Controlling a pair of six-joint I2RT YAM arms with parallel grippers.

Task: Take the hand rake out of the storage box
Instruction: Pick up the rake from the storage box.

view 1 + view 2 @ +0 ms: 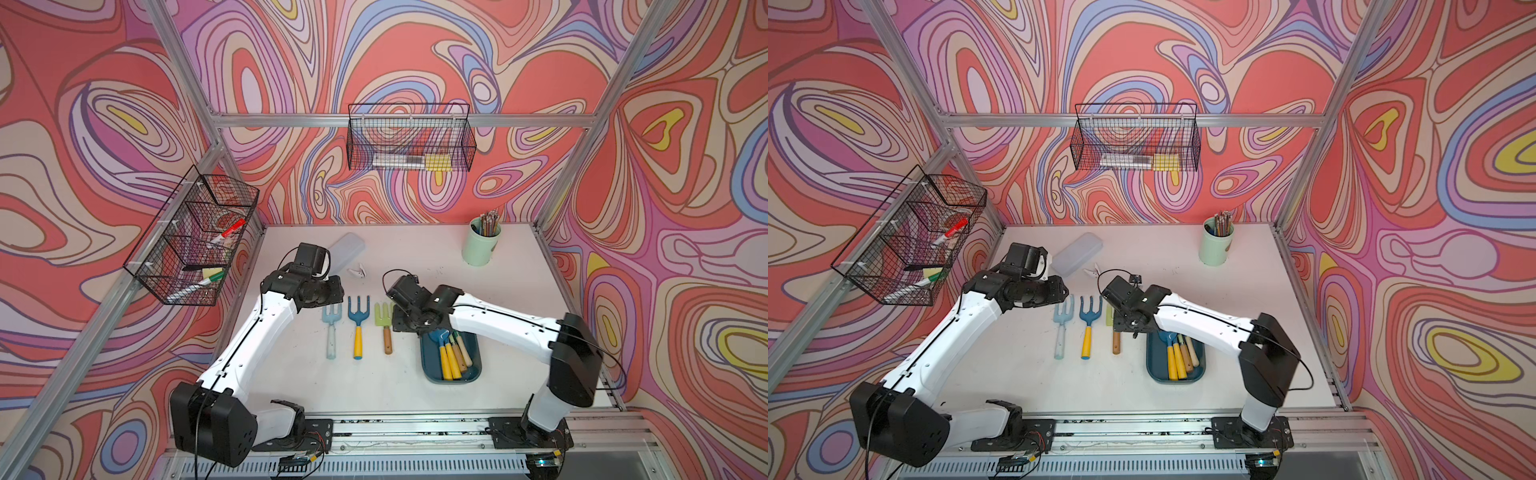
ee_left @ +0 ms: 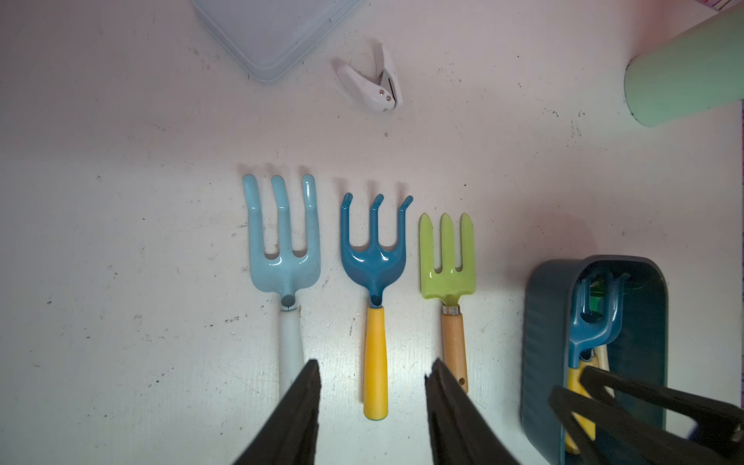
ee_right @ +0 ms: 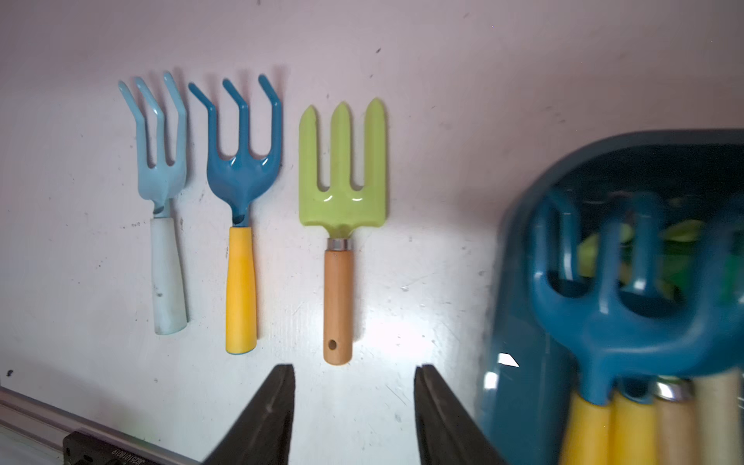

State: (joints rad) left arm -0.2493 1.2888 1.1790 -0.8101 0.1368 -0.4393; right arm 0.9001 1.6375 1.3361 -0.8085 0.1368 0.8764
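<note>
My right gripper needs to move across the box rim and down around the yellow handle's neck end [image 1: 442, 349] [image 3: 586, 422], because the topmost rake is below the gripper inside the box.
The storage box [image 1: 429, 371] is a dark teal tub on the table's right half, also in the wrist views [image 2: 539, 342] [image 3: 519, 402]. Several tools lie in it, topmost a dark blue hand rake [image 3: 628, 322] with a yellow handle [image 2: 596, 322]. Left of the box, three rakes lie side by side on the table: light blue [image 1: 331, 328], dark blue with a yellow handle [image 1: 357, 328], and green with a wooden handle [image 1: 385, 324]. My left gripper [image 2: 373, 364] hangs open over the yellow handle. My right gripper [image 3: 353, 368] is open and empty just past the green rake's handle end, beside the box.
A pale lidded case [image 1: 347, 249] and a small white clip [image 1: 358, 272] lie toward the back left. A mint cup of pencils [image 1: 481, 245] stands at the back right. Wire baskets hang on the back wall [image 1: 409, 141] and the left wall [image 1: 191, 237].
</note>
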